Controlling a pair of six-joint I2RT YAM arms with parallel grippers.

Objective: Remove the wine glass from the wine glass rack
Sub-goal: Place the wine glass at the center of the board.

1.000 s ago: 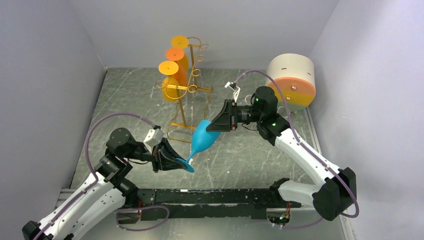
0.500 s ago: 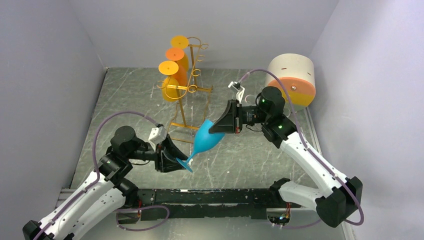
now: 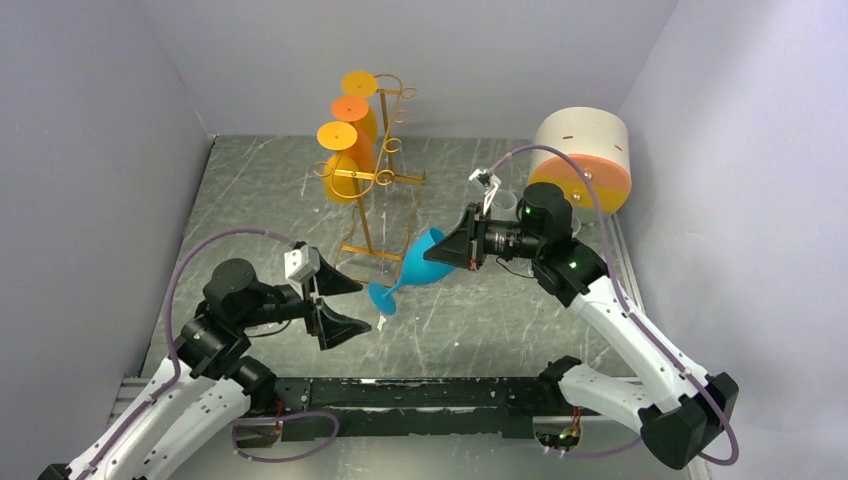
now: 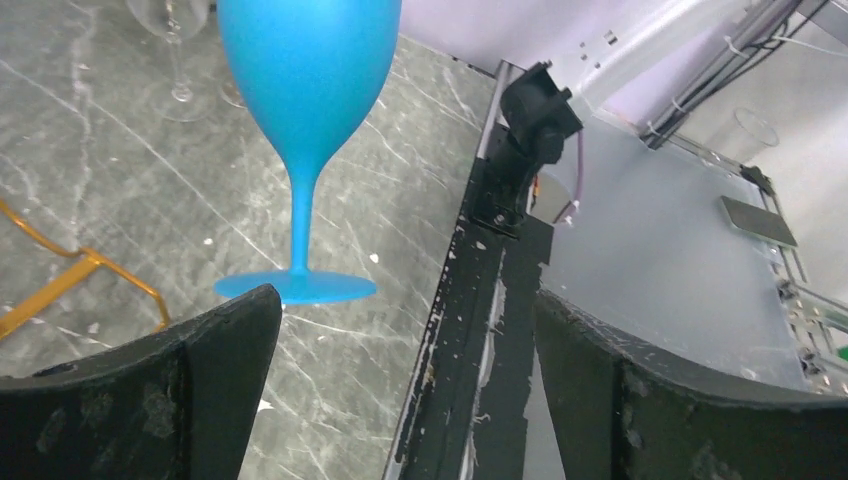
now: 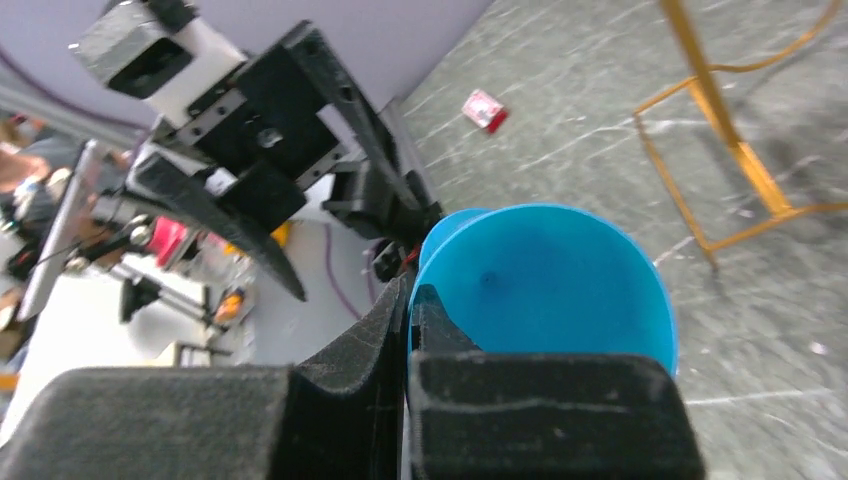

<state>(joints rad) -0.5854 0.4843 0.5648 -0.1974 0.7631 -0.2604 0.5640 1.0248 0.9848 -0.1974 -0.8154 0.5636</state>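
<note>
My right gripper is next going to turn the blue glass (image 3: 417, 265) upright, as the glass hangs tilted. It will then lower the glass's foot onto the bare tabletop between the rack and the clear glasses and release it.
A blue wine glass (image 3: 417, 265) hangs tilted above the table, clear of the gold wine glass rack (image 3: 376, 203). My right gripper (image 3: 447, 254) is shut on its rim, one finger inside the bowl (image 5: 545, 290) and one outside, pinching at the right gripper (image 5: 410, 300). My left gripper (image 3: 358, 305) stands wide open just left of the glass's foot (image 3: 381, 298), touching nothing. In the left wrist view the foot (image 4: 295, 288) floats just past the left fingertip (image 4: 235, 325), and the left gripper (image 4: 405, 330) holds nothing. Orange and yellow glasses (image 3: 346, 150) still hang on the rack.
A white, orange and yellow drum (image 3: 586, 160) stands at the back right. The rack's wire base (image 4: 60, 285) lies close to my left fingers. Clear glasses (image 4: 180, 50) stand beyond. A black rail (image 3: 430, 395) runs along the near edge. Grey walls close in on three sides.
My left gripper opened, let go of the blue glass's foot and drew back to the left. The right gripper stayed closed on the rim and held the glass up.
</note>
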